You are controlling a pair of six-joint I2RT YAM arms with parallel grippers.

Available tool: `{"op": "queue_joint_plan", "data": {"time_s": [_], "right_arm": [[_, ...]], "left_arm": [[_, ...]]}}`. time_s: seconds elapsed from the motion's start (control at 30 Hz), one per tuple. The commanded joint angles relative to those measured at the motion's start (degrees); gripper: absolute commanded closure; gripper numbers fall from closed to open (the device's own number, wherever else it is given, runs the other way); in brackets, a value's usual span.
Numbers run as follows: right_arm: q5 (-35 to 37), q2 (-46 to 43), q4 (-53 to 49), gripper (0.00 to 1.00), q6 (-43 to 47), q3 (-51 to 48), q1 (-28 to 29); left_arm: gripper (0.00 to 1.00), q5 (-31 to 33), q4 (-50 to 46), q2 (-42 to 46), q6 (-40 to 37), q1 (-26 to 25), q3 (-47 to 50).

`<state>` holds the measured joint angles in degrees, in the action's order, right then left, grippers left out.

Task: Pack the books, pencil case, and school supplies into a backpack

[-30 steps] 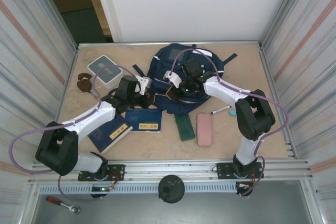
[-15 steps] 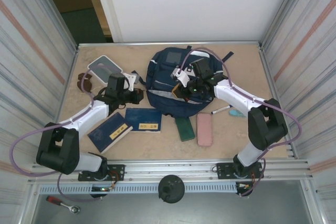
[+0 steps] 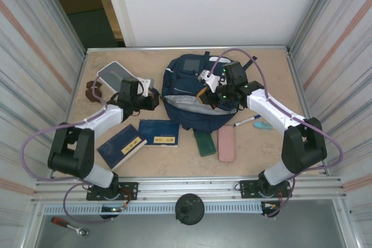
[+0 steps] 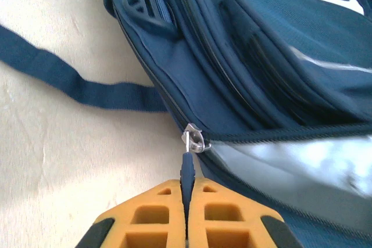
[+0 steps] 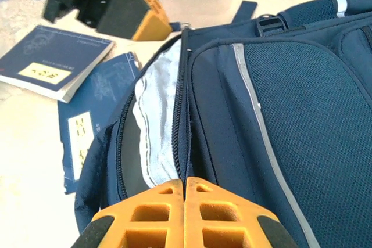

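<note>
My left gripper will pull the blue zipper pull (image 4: 187, 169) outward along the bag's edge to the side buckle (image 4: 141, 7) and let it go, because that part of the zipper is still zipped.
The navy backpack (image 3: 195, 94) lies at the table's back centre, its main zipper partly undone and grey lining (image 5: 157, 114) showing. My left gripper (image 3: 152, 98) is at the bag's left side, shut on the blue zipper pull (image 4: 187, 169) below the metal slider. My right gripper (image 3: 204, 98) is shut on the backpack's (image 5: 290, 114) fabric edge beside the zipper. Two dark-blue books (image 3: 121, 146) (image 3: 158, 132) lie in front of the bag on the left. A pink pencil case (image 3: 226, 142), a white marker with a blue cap (image 3: 247, 121) and a green flat item (image 3: 204, 142) lie in front on the right.
A white-and-grey square box (image 3: 119, 76) stands at the back left beside a brown object (image 3: 93, 90). A small teal item (image 3: 263, 125) lies near the marker. A loose backpack strap (image 4: 70, 82) trails over the table. Striped curtains close in both sides.
My left gripper has drawn the zipper pull leftwards, and the opening now shows more grey lining. My right gripper has moved right and back with the bag's edge.
</note>
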<state>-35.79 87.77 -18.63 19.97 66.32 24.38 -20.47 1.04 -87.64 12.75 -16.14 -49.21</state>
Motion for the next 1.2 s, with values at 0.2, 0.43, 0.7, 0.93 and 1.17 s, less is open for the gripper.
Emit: {"op": "queue_joint_plan", "data": {"time_s": [0.2,0.43,0.7,0.93,1.17], "right_arm": [[-3.53,-3.96,0.21,1.00,0.64,0.21,-3.58],[-4.60,-3.50,0.53,1.00,0.42,1.37,-3.78],[-6.46,-2.26,0.02,1.00,0.33,3.91,-3.48],[-7.44,-1.85,-1.73,1.00,1.37,5.70,-3.60],[-7.85,-1.97,-2.63,1.00,1.90,5.97,-3.92]], "left_arm": [[1.00,0.12,5.39,-11.35,1.48,1.46,-8.40],[1.00,-0.63,8.55,-16.99,3.10,1.60,-11.37],[1.00,-1.69,10.56,-23.37,4.93,1.55,-16.09],[1.00,-1.12,10.56,-27.75,6.04,1.55,-21.70],[1.00,-1.51,11.66,-31.43,7.42,1.55,-25.32]]}}
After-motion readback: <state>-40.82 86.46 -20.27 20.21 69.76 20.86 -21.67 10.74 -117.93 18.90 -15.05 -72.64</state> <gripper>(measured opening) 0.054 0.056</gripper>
